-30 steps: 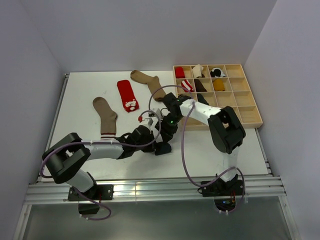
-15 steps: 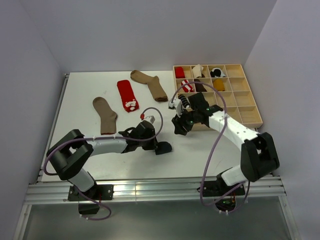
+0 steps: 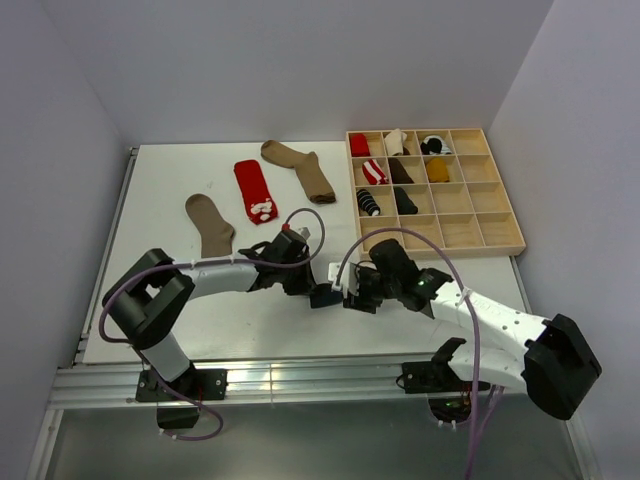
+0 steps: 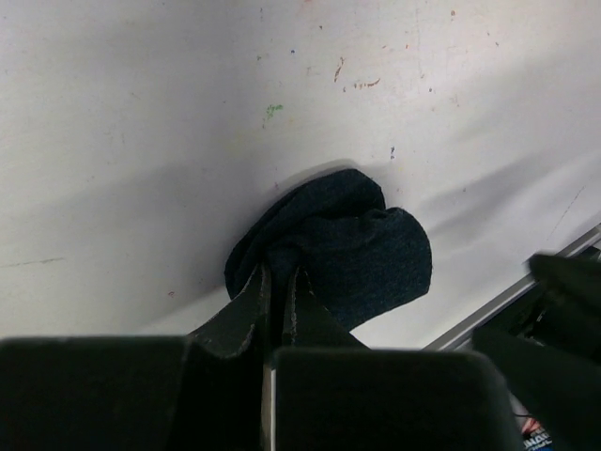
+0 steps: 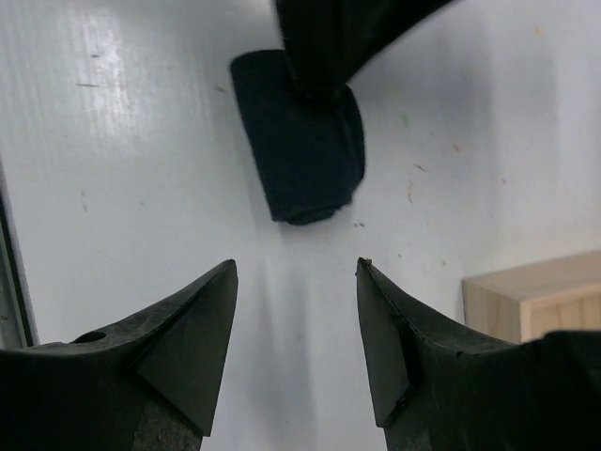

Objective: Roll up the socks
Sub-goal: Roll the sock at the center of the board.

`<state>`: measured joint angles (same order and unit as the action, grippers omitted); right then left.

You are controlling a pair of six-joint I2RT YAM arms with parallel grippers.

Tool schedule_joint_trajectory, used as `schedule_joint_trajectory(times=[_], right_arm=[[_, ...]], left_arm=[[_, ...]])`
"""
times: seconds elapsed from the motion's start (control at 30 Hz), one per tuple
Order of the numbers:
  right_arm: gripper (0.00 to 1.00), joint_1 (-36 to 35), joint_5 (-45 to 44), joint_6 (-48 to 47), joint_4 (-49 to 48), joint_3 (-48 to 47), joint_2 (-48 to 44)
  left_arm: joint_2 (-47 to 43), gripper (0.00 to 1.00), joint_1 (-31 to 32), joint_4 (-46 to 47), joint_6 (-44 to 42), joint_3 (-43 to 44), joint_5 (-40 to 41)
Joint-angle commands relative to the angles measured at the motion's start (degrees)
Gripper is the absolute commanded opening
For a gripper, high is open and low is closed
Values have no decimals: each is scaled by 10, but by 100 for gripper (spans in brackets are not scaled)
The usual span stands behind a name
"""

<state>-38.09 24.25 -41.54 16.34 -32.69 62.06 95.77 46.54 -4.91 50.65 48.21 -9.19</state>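
Next, my right gripper moves toward the left in the top view, fingers open around the navy roll's loose end (image 3: pixel 326 297) (image 5: pixel 314 193), because my left gripper pinches the other end.
A rolled navy sock (image 3: pixel 322 297) lies on the white table near the front edge. My left gripper (image 3: pixel 310 289) is shut on one end of the roll (image 4: pixel 349 246), its tips (image 4: pixel 279 274) pinching the fabric. Just right of the roll, my right gripper (image 3: pixel 347 301) stands open and points at it; the navy roll (image 5: pixel 302 141) sits a little beyond its fingertips (image 5: pixel 296 268), with nothing between them. Flat on the table behind lie a tan sock with a striped cuff (image 3: pixel 211 226), a red sock (image 3: pixel 255 190) and a brown sock (image 3: pixel 300 168).
A wooden compartment tray (image 3: pixel 480 248) stands at the back right, with several rolled socks in its left cells; its corner (image 5: pixel 526 301) shows beside my right gripper. The table's front rail (image 4: pixel 526 282) runs close in front of the navy roll.
My right gripper has swung from the tray down to the near side of the table beside the navy roll, and its jaws have widened. The left gripper stays shut on the roll.
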Motion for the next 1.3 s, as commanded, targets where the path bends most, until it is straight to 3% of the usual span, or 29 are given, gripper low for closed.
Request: schedule_joint_trajectory(times=[0.0,0.53,1.27], right_arm=[[61,-44,-53,-29,-61,11,-4],[61,-186,-154,-70,-114,12,75],[52,-200,-228,-92,-111,-59,237]], left_arm=[[47,0,-6,-110,-36,-7,16],[92,0,-31,-158,-66,40,-25],[144,0,-81,-189,-91,102,-146]])
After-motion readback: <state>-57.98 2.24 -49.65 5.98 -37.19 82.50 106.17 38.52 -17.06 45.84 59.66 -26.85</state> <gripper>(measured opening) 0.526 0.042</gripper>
